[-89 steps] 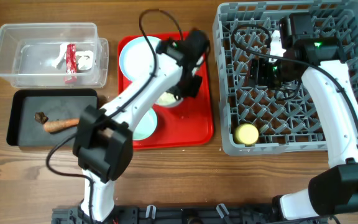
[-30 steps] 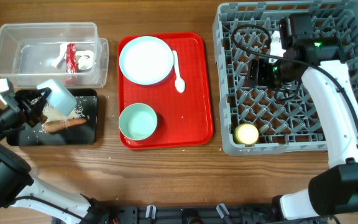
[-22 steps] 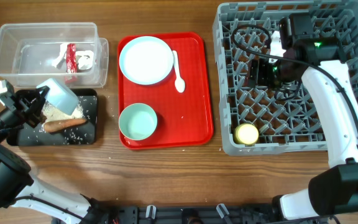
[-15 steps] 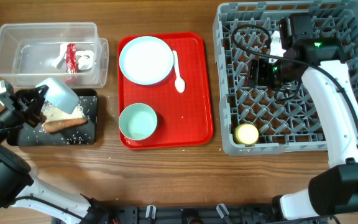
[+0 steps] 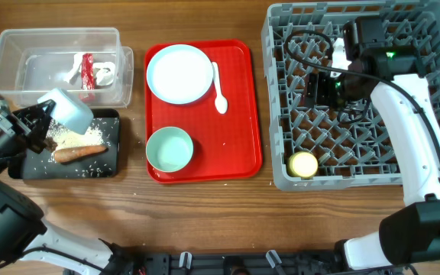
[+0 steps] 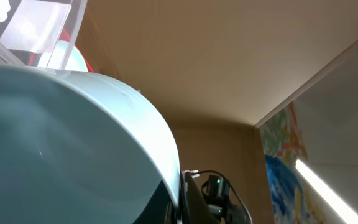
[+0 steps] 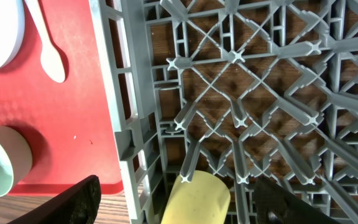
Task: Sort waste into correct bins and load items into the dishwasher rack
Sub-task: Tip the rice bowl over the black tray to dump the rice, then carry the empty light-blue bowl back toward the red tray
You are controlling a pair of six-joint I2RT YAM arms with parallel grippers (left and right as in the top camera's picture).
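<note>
My left gripper will swing over to the red tray next, turn the bowl upright and let it go on the spot (image 5: 224, 133) beside the teal bowl, because that spot is empty.
My left gripper (image 5: 40, 120) is shut on a pale blue bowl (image 5: 66, 109) and holds it tipped over the black bin (image 5: 21, 166). The bin holds a carrot piece (image 5: 79, 153) and spilled rice. In the left wrist view the bowl (image 6: 61, 143) fills the lower left of the frame, with dark fingers (image 6: 184, 200) at its rim. My right gripper (image 5: 323, 88) is open and empty above the grey dishwasher rack (image 5: 281, 46). In the right wrist view its fingers (image 7: 176, 183) spread over a yellow cup (image 7: 197, 198) lying in the rack (image 7: 241, 93). The cup (image 5: 304, 164) lies at the rack's front left.
A red tray (image 5: 243, 153) holds a white plate (image 5: 179, 72), a white spoon (image 5: 218, 88) and a teal bowl (image 5: 169, 149). A clear bin (image 5: 6, 46) with wrappers stands behind the black bin. Rice grains lie on the table around the black bin.
My left arm carried the bowl from the red tray to the black bin, and rice fell in. In the last second the bowl shifted slightly back and left. The right arm has not moved.
</note>
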